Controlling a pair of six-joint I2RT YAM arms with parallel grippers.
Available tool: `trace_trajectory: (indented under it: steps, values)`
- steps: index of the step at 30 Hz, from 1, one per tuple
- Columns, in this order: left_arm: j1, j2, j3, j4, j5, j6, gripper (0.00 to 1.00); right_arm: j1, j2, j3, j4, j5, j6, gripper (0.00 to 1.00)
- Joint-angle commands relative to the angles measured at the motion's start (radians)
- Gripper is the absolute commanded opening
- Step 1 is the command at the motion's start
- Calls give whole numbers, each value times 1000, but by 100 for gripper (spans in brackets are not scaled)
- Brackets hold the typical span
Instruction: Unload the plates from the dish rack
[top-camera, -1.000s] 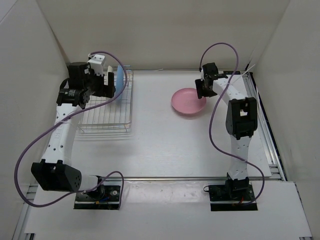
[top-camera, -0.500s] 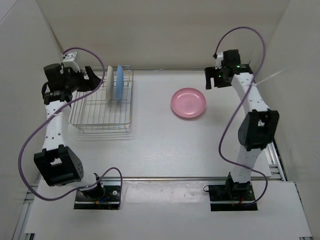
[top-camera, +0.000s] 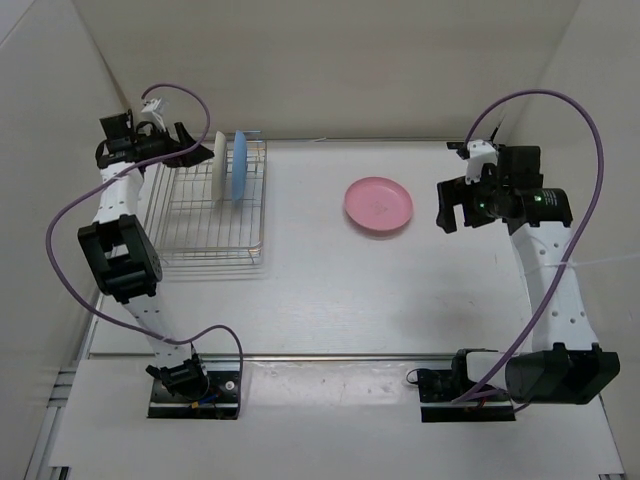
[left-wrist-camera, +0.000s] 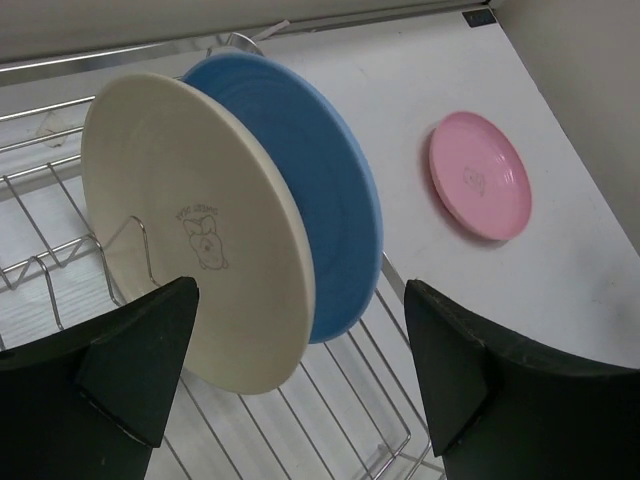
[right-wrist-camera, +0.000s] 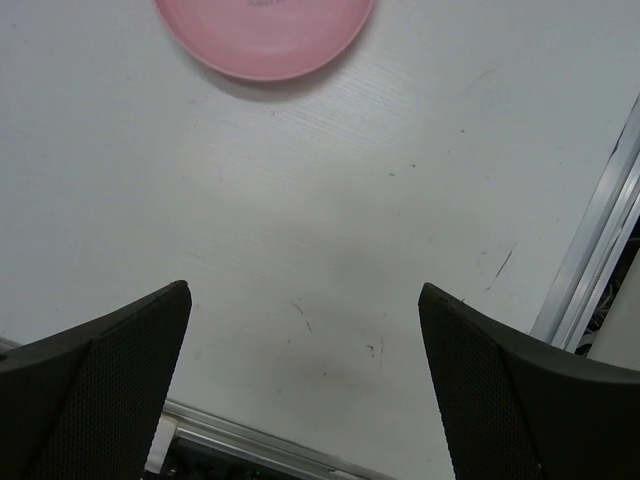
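I should move my left gripper to the right in the top view next and close on the cream plate's rim, since that plate is nearer than the blue one.
The pink plate lies flat on the table; it also shows in the left wrist view and the right wrist view. The cream-white plate and the light blue plate stand upright side by side at the far right of the dish rack. In the left wrist view the cream plate is in front of the blue plate. My left gripper is open and empty, just left of the cream plate. My right gripper is open and empty, right of the pink plate.
The rack's wire base left of the plates holds nothing. White walls enclose the table on the left, back and right. A metal rail runs along the table's right edge.
My left gripper has drawn back to the left of the upright plates. My right gripper has moved away from the pink plate, to the right and nearer the front. The plates have not moved.
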Motion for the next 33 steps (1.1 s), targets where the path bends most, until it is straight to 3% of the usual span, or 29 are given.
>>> trace_trajectory:
  steps: [1,7,14,18,19,23,27,33]
  values:
    - [3,28,72,6,89,0,94,-7,-45,-15,-15,-5,-7,97]
    - [-29,85,84,24,89,-23,77,-17,-59,14,-24,16,2,97]
    - [-58,106,73,24,80,-34,74,-26,-59,-11,-3,16,2,97]
    - [-67,116,86,15,66,-34,54,-35,-59,-40,16,16,2,97]
    - [-67,116,86,4,54,-34,44,-35,-59,-49,16,16,11,97]
    - [-67,116,95,-5,45,-43,37,-35,-59,-49,25,16,11,97]
    - [-58,125,113,-14,45,-43,17,-35,-59,-49,25,7,11,97]
    - [-58,107,135,-34,54,-61,11,-35,-59,-49,25,7,21,97]
